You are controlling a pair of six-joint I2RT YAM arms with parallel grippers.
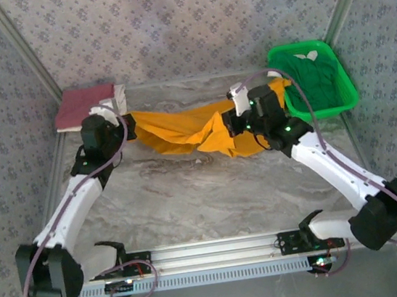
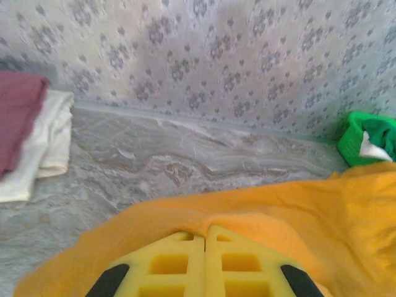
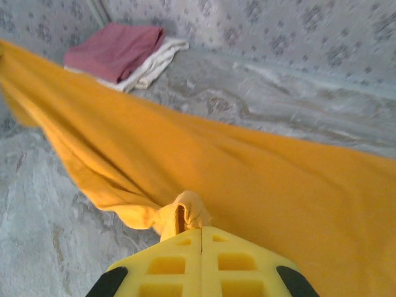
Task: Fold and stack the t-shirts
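Note:
The green basket stands beside my right gripper, away from my left gripper, and when I next raise my right gripper and draw it toward the basket side, the pinched fold will slip out of its closed fingers.
An orange-yellow t-shirt (image 1: 181, 130) hangs stretched between both grippers above the back of the table. My left gripper (image 1: 128, 122) is shut on its left end, and the cloth (image 2: 260, 216) bunches right at the closed yellow fingertips (image 2: 185, 247). My right gripper (image 1: 233, 123) is shut on the shirt's right part, a pinched fold (image 3: 189, 213) poking out of its fingertips (image 3: 219, 247). A folded dusty red t-shirt (image 1: 83, 106) lies on a folded white t-shirt (image 1: 117, 99) at the back left corner. A green t-shirt (image 1: 313, 75) lies in the basket.
The bright green plastic basket (image 1: 349, 96) stands at the back right, close behind the right arm. Patterned walls (image 1: 182, 26) close off the back and both sides. The marble tabletop (image 1: 205, 199) stretches toward the metal rail (image 1: 212, 253) at the near edge.

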